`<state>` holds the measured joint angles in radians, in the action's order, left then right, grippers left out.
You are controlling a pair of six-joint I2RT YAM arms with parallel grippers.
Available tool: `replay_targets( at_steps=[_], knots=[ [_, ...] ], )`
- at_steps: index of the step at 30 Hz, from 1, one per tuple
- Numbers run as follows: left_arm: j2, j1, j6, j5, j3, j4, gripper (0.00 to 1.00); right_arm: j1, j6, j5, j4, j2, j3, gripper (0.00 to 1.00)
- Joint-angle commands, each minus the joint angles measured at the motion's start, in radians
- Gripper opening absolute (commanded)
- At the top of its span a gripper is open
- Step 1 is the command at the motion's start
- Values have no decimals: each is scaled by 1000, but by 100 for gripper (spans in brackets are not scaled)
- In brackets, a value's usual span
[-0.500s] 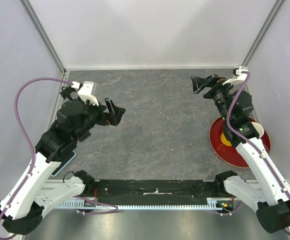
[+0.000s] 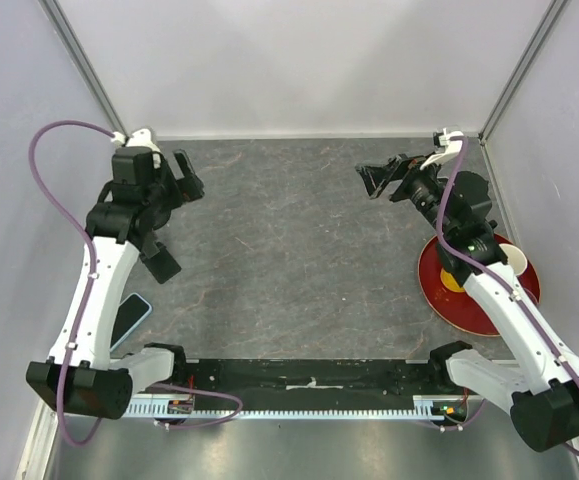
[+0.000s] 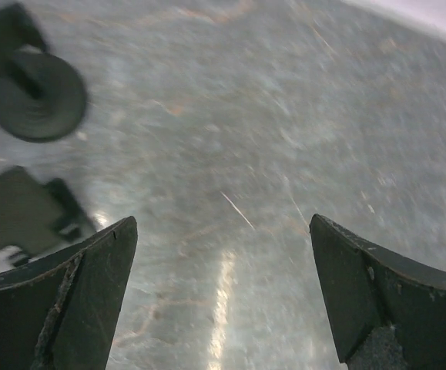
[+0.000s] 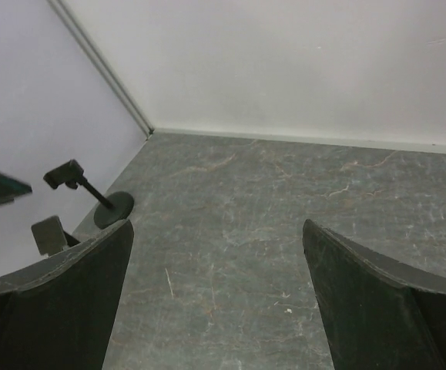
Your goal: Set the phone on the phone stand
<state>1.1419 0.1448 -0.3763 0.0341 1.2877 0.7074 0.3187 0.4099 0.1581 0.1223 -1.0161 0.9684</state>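
My open left gripper should next go left in the top view and down onto the phone stand's head (image 3: pixel 5 40), which is outside the finger gap.
The phone (image 2: pixel 129 318) is a dark slab with a pale blue edge. It lies flat at the table's left edge, partly under my left arm. The black phone stand (image 3: pixel 38 96) has a round base and a thin stem, and stands near the back left, also in the right wrist view (image 4: pixel 115 208). In the top view my left arm covers its base. My left gripper (image 2: pixel 189 180) hovers open beside the stand, nothing between its fingers (image 3: pixel 223 223). My right gripper (image 2: pixel 381 175) is open at the back right, facing left across the table (image 4: pixel 216 225).
A dark rectangular piece (image 2: pixel 159 262) sits just in front of the stand, also in the left wrist view (image 3: pixel 22 212). A red plate (image 2: pixel 479 285) with a white cup (image 2: pixel 514 262) lies at the right edge under my right arm. Walls close in the back and sides.
My left arm has swung back and to the left, carrying its gripper from mid-table toward the back left corner. My right gripper has shifted a little to the left. Both stay open.
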Motion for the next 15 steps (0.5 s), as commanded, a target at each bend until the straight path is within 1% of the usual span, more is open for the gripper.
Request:
replay_targets(
  at_steps=[1,3,4,6,7,10,12,13,15],
  knots=[
    [1,-98,-4,216,88,-38,100,6,-57,121,28,-6,50,98],
    [-28,-128,4,265,50,-98,100,5,-77,133,27,-3,47,98],
    [-37,-172,22,291,14,-150,100,5,-82,132,27,-3,46,98],
    [-42,-200,49,329,-20,-204,100,5,-98,127,22,-2,44,98],
    [-31,-233,65,352,-51,-239,99,5,-102,126,20,-3,43,98],
    [31,-309,59,276,-56,-229,96,5,-118,123,11,-15,46,98],
    [56,-323,50,268,-76,-244,96,5,-123,126,-9,-35,55,98],
    [71,-341,42,236,-82,-255,96,5,-129,126,-15,-41,62,98],
    [123,-356,34,227,-87,-278,92,5,-137,124,-35,-58,70,98]
  ],
)
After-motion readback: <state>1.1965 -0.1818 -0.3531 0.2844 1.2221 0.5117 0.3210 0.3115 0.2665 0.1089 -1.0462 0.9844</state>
